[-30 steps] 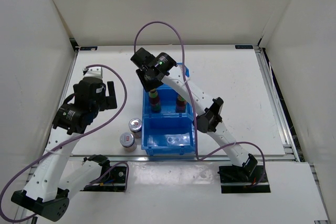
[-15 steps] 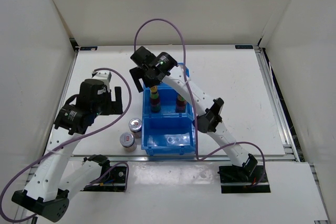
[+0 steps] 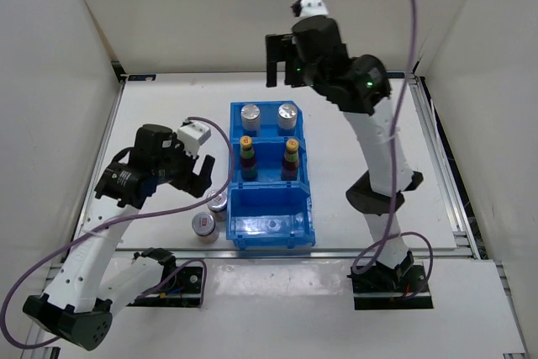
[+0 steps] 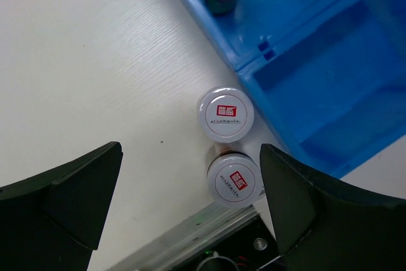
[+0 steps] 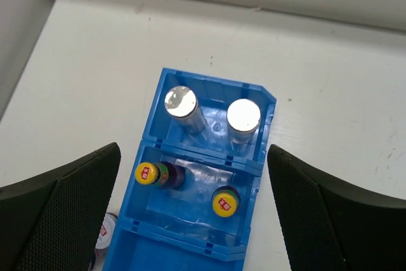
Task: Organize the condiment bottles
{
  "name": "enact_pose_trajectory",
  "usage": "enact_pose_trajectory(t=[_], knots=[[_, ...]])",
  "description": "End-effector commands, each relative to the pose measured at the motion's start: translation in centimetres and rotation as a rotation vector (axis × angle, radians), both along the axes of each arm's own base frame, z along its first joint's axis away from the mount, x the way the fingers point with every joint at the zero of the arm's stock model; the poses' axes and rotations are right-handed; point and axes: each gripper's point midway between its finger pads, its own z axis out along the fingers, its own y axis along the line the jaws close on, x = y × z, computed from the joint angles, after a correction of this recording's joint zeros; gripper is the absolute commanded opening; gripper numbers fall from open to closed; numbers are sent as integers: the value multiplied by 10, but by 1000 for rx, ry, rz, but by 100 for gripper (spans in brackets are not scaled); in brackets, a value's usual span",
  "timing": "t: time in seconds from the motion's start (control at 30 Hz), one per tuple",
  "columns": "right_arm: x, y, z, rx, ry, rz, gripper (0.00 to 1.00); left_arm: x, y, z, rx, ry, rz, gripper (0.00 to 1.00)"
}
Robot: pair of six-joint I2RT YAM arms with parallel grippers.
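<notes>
My left gripper needs to go down toward the bin (image 3: 271, 212) onto the lid of the farther cylinder. Its fingers should turn more along the bin's blue side, because that lid is almost touching that side.
A blue bin (image 3: 271, 212) lies mid-table. Its far compartment holds two silver-lidded cylinders (image 3: 250, 113) (image 3: 287, 112), and its middle one two yellow-capped bottles (image 3: 246, 142) (image 3: 291, 146). The near compartment holds nothing. Two more cylinders (image 3: 218, 202) (image 3: 203, 224) stand on the table against the bin's left side. My left gripper (image 3: 204, 176) hangs open above them, the nearer lid (image 4: 233, 181) between its fingers and the other lid (image 4: 225, 113) just beyond. My right gripper (image 3: 283, 60) is open, high above the bin's far end, holding nothing.
An aluminium rail (image 4: 190, 245) runs along the table's near edge, right next to the nearer cylinder. White walls close in the table on three sides. Purple cables loop from both arms. The right arm's elbow (image 3: 382, 191) stands right of the bin.
My right gripper opened and rose up and back, off the bin, leaving the left yellow-capped bottle standing there. The left arm swung right and down over the two loose cylinders.
</notes>
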Motion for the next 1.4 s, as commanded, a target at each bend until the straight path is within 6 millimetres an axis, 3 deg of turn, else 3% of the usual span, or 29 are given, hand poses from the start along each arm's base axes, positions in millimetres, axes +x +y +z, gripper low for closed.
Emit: enact_pose_trajectory(t=[0.0,0.17,0.3,0.4,0.6,1.03,1.2,1.23,1.37], knots=[[-33,-53,-31,-204,145,-26,100,-4,-22,-6,19,-42,-294,100],[-38,-71,-32,-228,181,-22,100,-5,-22,-32,118,-56,-488,100],[-34,-86,-37,-231,221,-44,100,-18,-19,-77,161,37,-571,96],[-33,-96,-36,-212,239,-55,100,-21,-20,-95,148,29,-569,94],[-32,-111,-37,-187,271,-69,100,-15,-20,-104,179,-41,-546,94],[-26,-118,-51,-189,335,-68,100,4,-36,-127,152,-6,-527,94],[-25,-124,-55,-192,358,-79,100,5,-39,-143,145,50,-531,84],[-25,-124,-55,-192,358,-79,100,3,-40,-146,133,68,-530,77],[-26,-126,-54,-186,362,-81,100,6,-44,-144,120,76,-526,65]])
